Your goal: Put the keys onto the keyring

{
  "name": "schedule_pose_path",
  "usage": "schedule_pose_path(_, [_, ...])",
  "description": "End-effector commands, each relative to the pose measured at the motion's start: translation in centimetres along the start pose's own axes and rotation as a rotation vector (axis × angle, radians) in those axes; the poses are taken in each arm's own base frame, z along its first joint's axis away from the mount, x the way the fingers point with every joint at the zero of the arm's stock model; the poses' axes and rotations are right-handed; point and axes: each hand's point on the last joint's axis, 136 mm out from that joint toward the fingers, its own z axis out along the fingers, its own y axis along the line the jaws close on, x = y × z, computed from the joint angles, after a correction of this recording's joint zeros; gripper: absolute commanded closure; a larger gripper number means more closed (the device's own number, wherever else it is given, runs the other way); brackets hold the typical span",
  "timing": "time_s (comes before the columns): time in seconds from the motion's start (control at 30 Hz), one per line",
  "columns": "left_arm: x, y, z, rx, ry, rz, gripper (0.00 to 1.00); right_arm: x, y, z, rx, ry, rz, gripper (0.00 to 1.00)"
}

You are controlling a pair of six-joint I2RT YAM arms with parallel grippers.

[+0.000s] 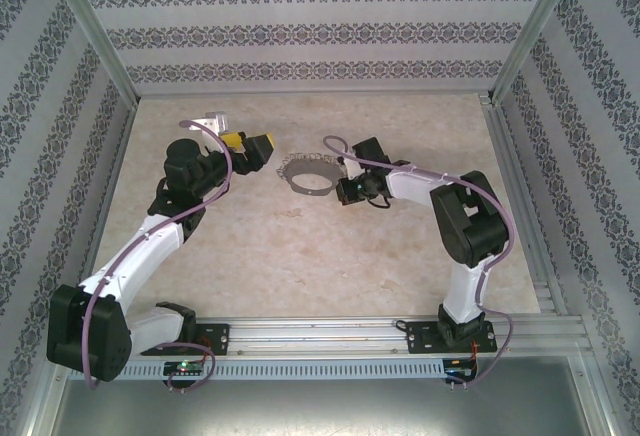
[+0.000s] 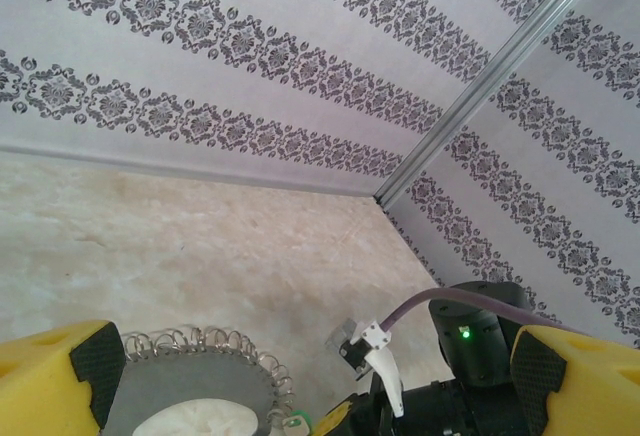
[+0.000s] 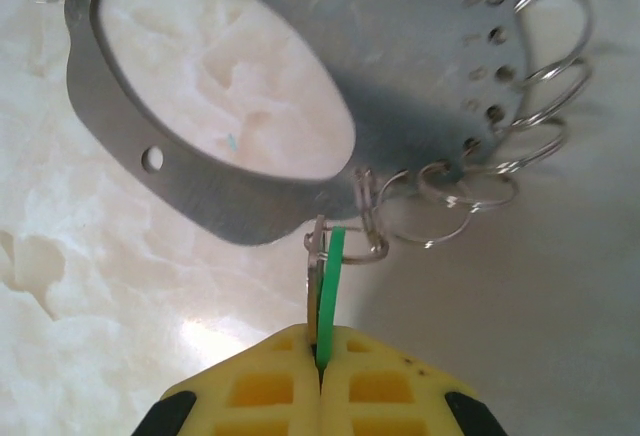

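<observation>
The top of the key meets a wire ring, so the right gripper needs to move back over the table between it and the bar and let go of the green-headed key (image 3: 330,276).
The keyring (image 3: 240,191) is a flat grey metal hoop with small wire rings (image 3: 450,201) fringing its rim. It lies on the table mid-way between the two arms (image 1: 310,174). My right gripper (image 3: 320,341) is shut on the green-headed key (image 3: 330,276), held edge-on, and its top meets a small wire ring at the hoop's near rim. In the top view the right gripper (image 1: 346,191) sits at the hoop's right edge. My left gripper (image 1: 250,146) stands open just left of the hoop, holding nothing. Its yellow fingers (image 2: 60,381) frame the hoop (image 2: 190,391) and a bit of green key (image 2: 293,421).
The marble-patterned tabletop (image 1: 300,256) is enclosed by patterned walls with metal corner posts (image 1: 95,46). A metal rail (image 1: 330,334) runs along the near edge at the arm bases. The right arm's black wrist and purple cable (image 2: 450,301) fill the lower right of the left wrist view.
</observation>
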Motion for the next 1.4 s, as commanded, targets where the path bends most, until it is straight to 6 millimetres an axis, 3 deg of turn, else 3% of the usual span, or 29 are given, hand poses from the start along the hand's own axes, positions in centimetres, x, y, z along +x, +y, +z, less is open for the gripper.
schedule_pose_path(0.0, [-1.3, -0.3, -0.1, 0.007, -0.012, 0.011, 0.0, 0.5, 1.2, -0.7, -0.023, -0.006, -0.001, 1.0])
schedule_pose_path(0.23, [-1.0, -0.1, -0.2, -0.002, -0.009, 0.007, 0.0, 3.0, 2.3, -0.6, -0.065, 0.057, -0.008, 1.0])
schedule_pose_path(0.33, [-1.0, -0.1, -0.2, -0.005, -0.008, 0.007, 0.0, 4.0, 4.0, -1.8, -0.126, 0.069, -0.022, 0.74])
schedule_pose_path(0.47, [-1.0, -0.1, -0.1, -0.006, -0.001, 0.006, 0.0, 3.6, 6.2, -6.2, -0.209, -0.03, -0.033, 0.38])
schedule_pose_path(0.63, [-1.1, -0.1, -0.1, -0.007, 0.0, 0.009, 0.0, 1.4, 5.5, -11.7, -0.202, -0.179, -0.007, 0.12])
schedule_pose_path(0.7, [-0.9, 0.0, -0.2, -0.011, 0.001, 0.011, 0.0, 0.6, 4.8, -13.5, -0.176, -0.23, 0.003, 0.09])
schedule_pose_path(0.8, [-1.2, -0.1, -0.6, -0.01, -0.026, 0.021, 0.0, -0.9, 3.4, -16.2, -0.105, -0.33, 0.024, 0.05])
schedule_pose_path(1.03, [-2.0, 0.7, -2.1, -0.085, -0.098, 0.147, 0.0, -4.3, -3.6, -22.2, 0.251, -0.597, 0.167, 0.02])
schedule_pose_path(1.23, [-2.5, 4.5, -3.6, -0.308, -0.166, 0.359, 0.0, -5.5, -9.8, -24.2, 0.522, -0.725, 0.25, 0.02])
schedule_pose_path(1.37, [-0.6, 7.9, -4.6, -0.464, -0.115, 0.548, 0.0, -5.2, -12.7, -24.3, 0.659, -0.813, 0.214, 0.02])
